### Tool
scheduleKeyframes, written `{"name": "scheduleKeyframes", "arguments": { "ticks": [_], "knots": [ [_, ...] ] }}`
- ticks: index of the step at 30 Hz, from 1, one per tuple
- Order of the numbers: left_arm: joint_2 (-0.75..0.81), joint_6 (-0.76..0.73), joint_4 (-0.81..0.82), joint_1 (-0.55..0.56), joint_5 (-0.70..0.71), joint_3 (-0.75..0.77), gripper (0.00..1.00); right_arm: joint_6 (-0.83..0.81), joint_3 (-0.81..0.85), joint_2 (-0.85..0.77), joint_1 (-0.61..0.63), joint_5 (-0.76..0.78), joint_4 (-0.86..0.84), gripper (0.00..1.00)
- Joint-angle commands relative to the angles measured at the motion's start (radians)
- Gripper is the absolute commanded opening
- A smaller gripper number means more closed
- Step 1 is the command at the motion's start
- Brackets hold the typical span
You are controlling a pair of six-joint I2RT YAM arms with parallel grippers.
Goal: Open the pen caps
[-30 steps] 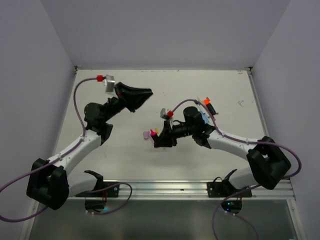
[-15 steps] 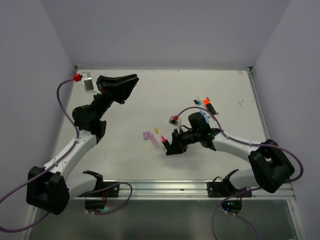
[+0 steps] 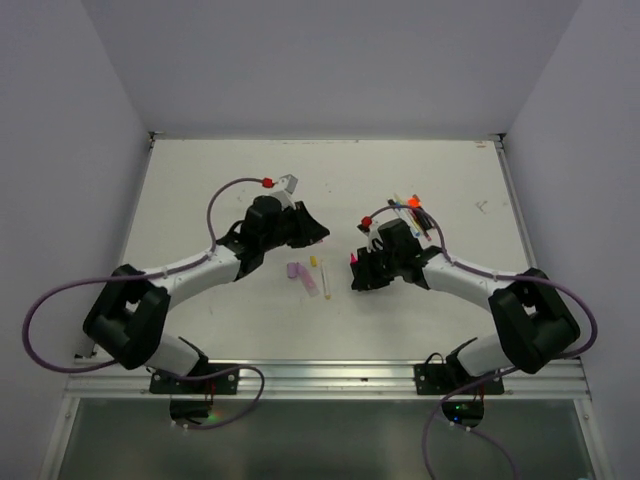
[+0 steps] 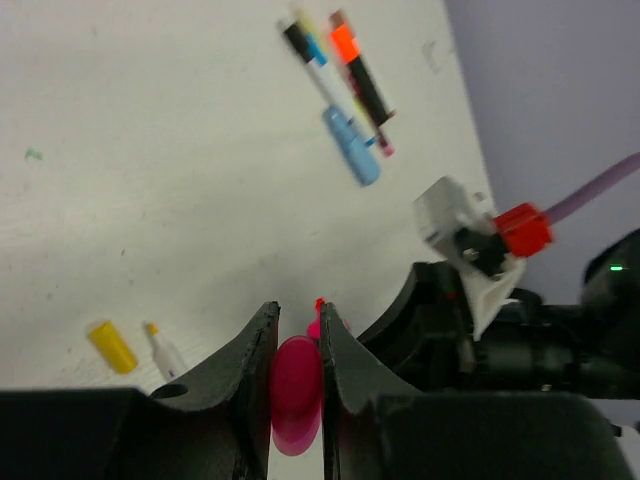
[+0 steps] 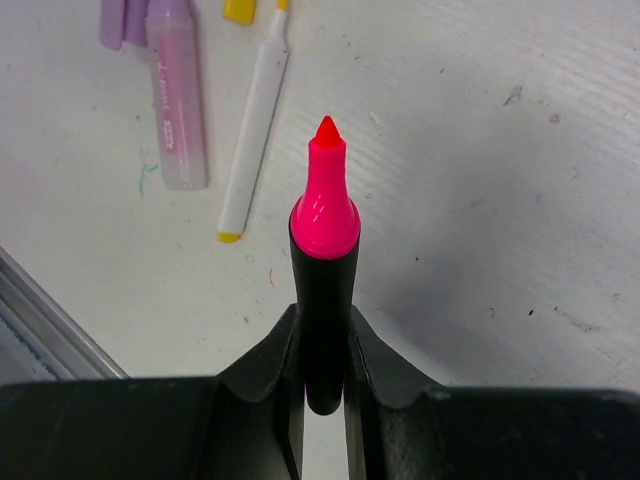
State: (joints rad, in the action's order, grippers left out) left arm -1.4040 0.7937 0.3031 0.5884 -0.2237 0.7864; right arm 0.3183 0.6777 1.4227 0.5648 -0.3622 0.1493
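My left gripper needs to lower back onto the clear tabletop (image 3: 334, 277) beside the thin white pen next and release the magenta cap, as the pink highlighter's tip is bare.
My left gripper (image 4: 297, 322) is shut on a magenta pen cap (image 4: 296, 395). In the top view it (image 3: 318, 232) sits just left of my right gripper (image 3: 357, 277). My right gripper (image 5: 322, 330) is shut on a black-bodied pink highlighter (image 5: 324, 250) whose tip is bare and points away from the wrist. That tip (image 4: 319, 312) shows just beyond the held cap. A lilac highlighter (image 5: 175, 120) lies on the table with its cap (image 5: 112, 20) off beside it. Next to them are a thin white pen (image 5: 255, 120) and a loose yellow cap (image 5: 240, 10).
A cluster of pens lies at the back right: a blue highlighter (image 4: 351, 146), a black-and-orange marker (image 4: 358, 75) and a thin capped pen (image 4: 315, 60); the cluster also shows in the top view (image 3: 415, 212). The right arm's wrist and cable (image 4: 500, 230) are close to my left gripper.
My left arm has come down near the table's middle, beside the right gripper. My right gripper has moved right and back with the highlighter.
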Motion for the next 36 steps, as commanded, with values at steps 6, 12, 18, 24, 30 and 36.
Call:
{"name": "scheduleKeyframes", "arguments": {
  "ticks": [6,12,18,24,30,36],
  "knots": [
    [-0.231,0.048,-0.203,0.082,0.06,0.143,0.03,0.1,0.105,0.125,0.004,0.094,0.006,0.04],
    [-0.323,0.041,-0.243,0.111,0.064,0.174,0.11,0.157,0.118,0.192,0.012,0.077,-0.036,0.07],
    [-0.337,0.047,-0.251,0.117,0.101,0.145,0.2,0.156,0.149,0.213,0.024,0.103,-0.013,0.27],
    [-0.319,0.042,-0.265,0.117,0.125,0.146,0.3,0.134,0.157,0.18,0.023,0.146,0.033,0.5],
    [-0.282,0.038,-0.278,0.116,0.144,0.139,0.4,0.097,0.186,0.091,0.02,0.233,0.116,0.63],
    [-0.198,0.022,-0.294,0.116,0.165,0.113,0.57,0.07,0.22,0.007,-0.046,0.442,0.183,0.72]
  ]
}}
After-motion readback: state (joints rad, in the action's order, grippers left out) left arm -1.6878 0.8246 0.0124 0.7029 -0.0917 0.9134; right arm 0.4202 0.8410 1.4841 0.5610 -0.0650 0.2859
